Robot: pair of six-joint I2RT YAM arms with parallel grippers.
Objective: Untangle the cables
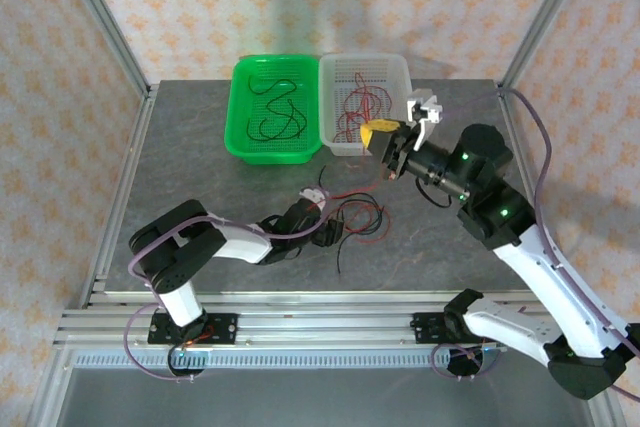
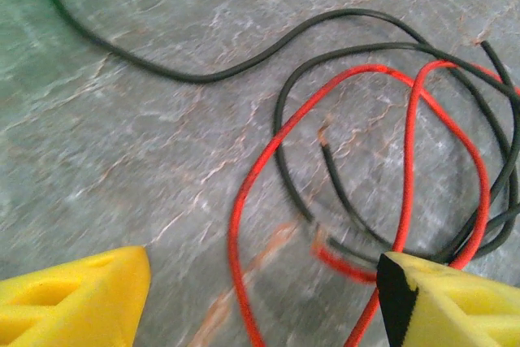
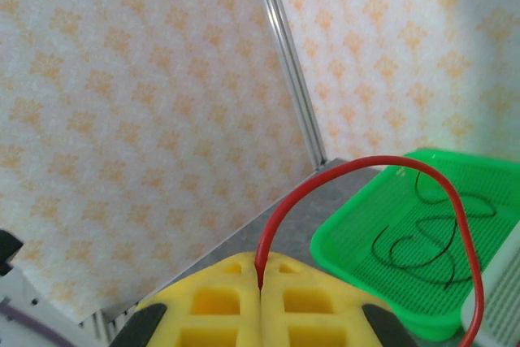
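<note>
The white basket (image 1: pixel 395 72) is below and outward of the robot's right gripper, so the gripper needs to go outward and down into it to let go of the cable among other red ones.
A tangle of red and black cables (image 1: pixel 360 219) lies on the grey table, front of centre. My left gripper (image 1: pixel 328 217) hovers low at its left edge. In the left wrist view this gripper (image 2: pixel 264 302) is open, its yellow fingers (image 2: pixel 73 298) wide apart with a red cable loop (image 2: pixel 244 201) and black cable strands (image 2: pixel 341 193) on the table between and beyond them. My right gripper (image 1: pixel 378 137) is raised over the front of the white basket (image 1: pixel 395 72). It (image 3: pixel 262 282) is shut on a red cable (image 3: pixel 341 170) that arcs up and right.
A green basket (image 1: pixel 240 117) at the back holds several black cables (image 1: pixel 275 112); it shows in the right wrist view (image 3: pixel 357 258) too. The white basket beside it holds red cables (image 1: pixel 362 99). Metal frame posts and patterned walls ring the table.
</note>
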